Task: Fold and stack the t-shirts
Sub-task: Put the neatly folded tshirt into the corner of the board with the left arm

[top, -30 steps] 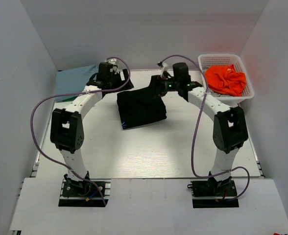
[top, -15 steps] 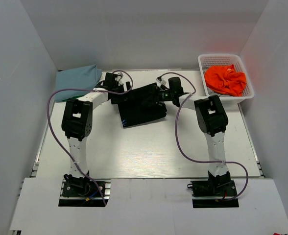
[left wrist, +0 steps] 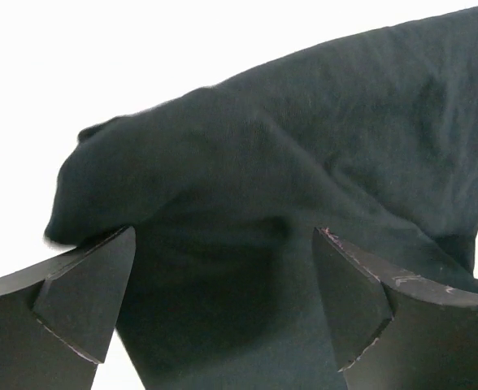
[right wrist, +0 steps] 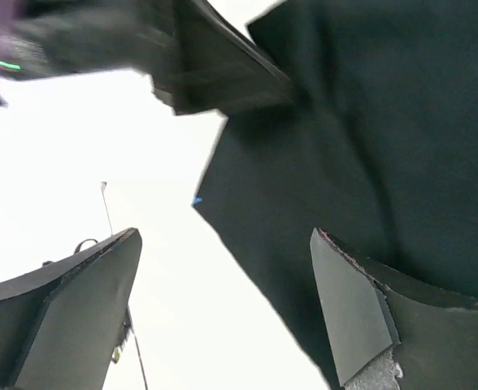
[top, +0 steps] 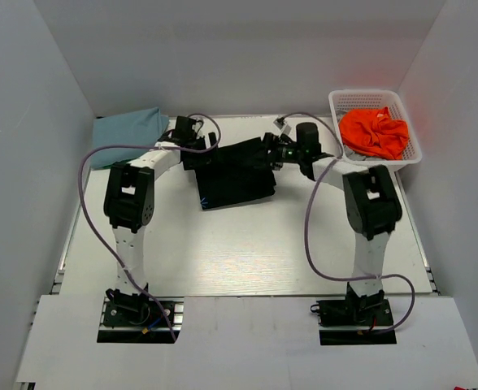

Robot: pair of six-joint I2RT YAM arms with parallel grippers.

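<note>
The robot's left gripper needs to go down and back onto the black t-shirt's edge (top: 197,169) (left wrist: 141,353) facing the light blue one, because that edge is below and back of it.
The black t-shirt (top: 235,175) lies folded in a rough square at the middle back of the table. It fills the left wrist view (left wrist: 304,146), and its edge with a tiny blue print (right wrist: 197,201) shows in the right wrist view. My left gripper (top: 197,152) is open at the shirt's far left corner, with black cloth between its fingers (left wrist: 84,301). My right gripper (top: 271,153) is open at the far right corner, its fingers (right wrist: 361,317) straddling the shirt's edge. A light blue t-shirt (top: 129,126) lies folded at the back left. An orange t-shirt (top: 375,132) is crumpled in the basket. A green one shows beneath the light blue one.
The white mesh basket (top: 336,101) stands at the back right against the wall. White walls close in the table on three sides. Purple cables loop from both arms over the table.
Both arms have dropped low and pulled in towards the shirt's far corners. The left gripper came forward from the back edge onto the shirt. The shirt's far edge now lies between the two grippers.
</note>
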